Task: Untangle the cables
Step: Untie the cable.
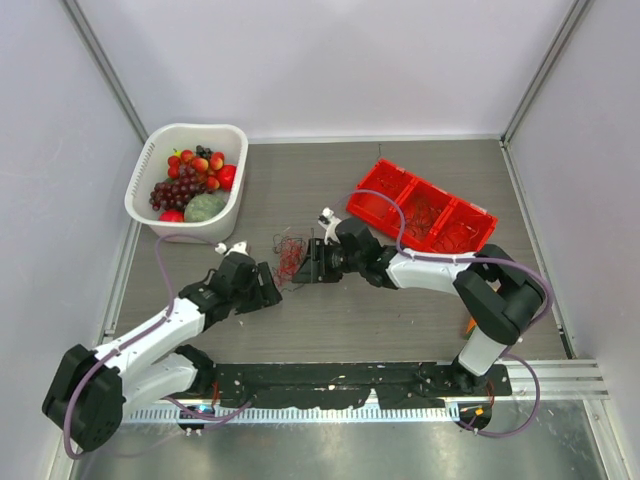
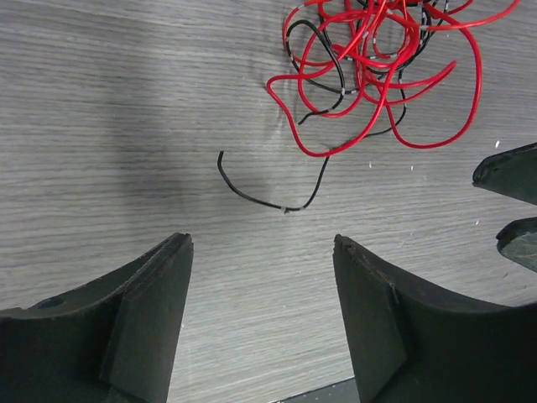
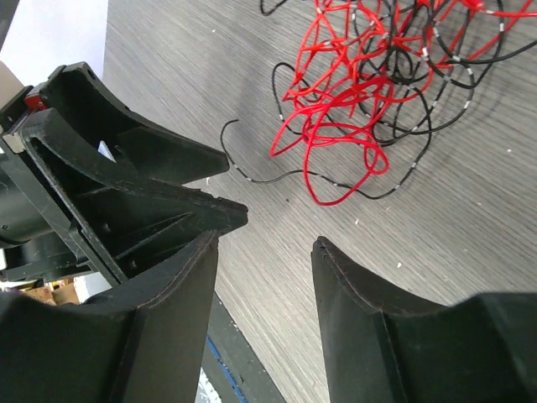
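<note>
My left gripper will next move its open fingers forward onto the loose end of the thin black wire, where it trails clear of the tangle, because the loose end is ahead of them.
The cables are a small tangle of thin red and black wires lying on the wood-grain table between my two grippers. In the left wrist view the cables lie ahead and to the right, and one loose black strand trails toward me. My left gripper is open over bare table, holding nothing. The right wrist view has the cables ahead of my right gripper, which is also open and empty. The left gripper is just left of the tangle and the right gripper just right of it.
A white basket of fruit stands at the back left. A red divided tray with more thin wires in it lies at the back right. The two grippers are close together, and the left gripper's fingers fill the left of the right wrist view.
</note>
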Controlling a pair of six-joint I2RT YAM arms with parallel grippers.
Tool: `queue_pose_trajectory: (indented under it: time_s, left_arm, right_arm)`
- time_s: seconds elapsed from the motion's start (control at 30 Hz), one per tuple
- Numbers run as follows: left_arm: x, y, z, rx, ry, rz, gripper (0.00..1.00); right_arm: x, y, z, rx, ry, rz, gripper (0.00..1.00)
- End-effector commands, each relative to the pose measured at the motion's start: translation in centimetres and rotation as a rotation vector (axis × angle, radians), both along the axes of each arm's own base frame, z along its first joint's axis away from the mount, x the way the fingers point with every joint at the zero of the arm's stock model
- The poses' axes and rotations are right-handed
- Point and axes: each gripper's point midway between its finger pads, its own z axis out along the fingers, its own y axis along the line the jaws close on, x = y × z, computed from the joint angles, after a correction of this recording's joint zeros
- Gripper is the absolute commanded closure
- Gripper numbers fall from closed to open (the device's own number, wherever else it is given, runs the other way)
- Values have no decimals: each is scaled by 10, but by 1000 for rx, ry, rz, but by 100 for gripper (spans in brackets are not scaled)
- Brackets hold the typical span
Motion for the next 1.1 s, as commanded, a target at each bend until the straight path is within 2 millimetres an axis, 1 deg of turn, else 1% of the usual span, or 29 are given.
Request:
queue_pose_trajectory:
  time_s: [0.0, 0.07, 0.1, 0.13, 0.2, 0.23, 0.3, 0.43, 0.47, 0.57, 0.67, 0.83, 0.87, 0.9, 1.0, 1.03, 1.07]
  left_arm:
    - [25, -9, 8, -51, -81, 54, 33]
    - [29, -7, 9, -59, -100, 86, 40]
    - [31, -6, 11, -71, -114, 107, 41]
    - [32, -5, 13, -87, -128, 129, 41]
    - [34, -2, 18, -124, -153, 188, 32]
    - [34, 2, 18, -137, -160, 230, 29]
    - [36, 6, 22, -175, -176, 296, 27]
    - [40, 20, 25, -203, -184, 428, 31]
    - [41, 22, 25, -201, -187, 449, 33]
    - [44, 20, 24, -225, -175, 466, 39]
    - [44, 16, 16, -230, -132, 477, 45]
    - [46, 4, 4, -273, -75, 473, 48]
    - [48, 1, 3, -285, -70, 469, 52]
    - [49, -1, 1, -287, -62, 459, 58]
    - [49, -6, 1, -282, -46, 428, 87]
    - [48, -8, 2, -282, -45, 409, 94]
    - [47, -7, 4, -278, -49, 398, 99]
  right_arm:
    - [11, 12, 18, 68, -37, -7, 46]
    - [9, 10, 16, 70, -34, -11, 46]
    - [9, 10, 15, 70, -32, -14, 46]
    - [8, 8, 14, 67, -28, -17, 46]
    - [6, 5, 12, 61, -27, -21, 46]
    - [6, 4, 12, 59, -30, -24, 46]
    - [6, 2, 12, 55, -36, -29, 46]
    - [8, 1, 11, 45, -38, -35, 46]
    - [8, 2, 11, 44, -37, -35, 46]
    - [8, 3, 10, 44, -33, -30, 46]
    - [8, 5, 12, 49, -33, -28, 46]
    - [10, 6, 16, 54, -40, -31, 46]
    - [10, 6, 17, 55, -40, -29, 46]
    - [11, 6, 17, 55, -40, -33, 46]
    - [14, 7, 13, 34, -47, -45, 45]
    - [14, 6, 8, 9, -54, -47, 44]
    - [15, 10, 7, 2, -64, -43, 41]
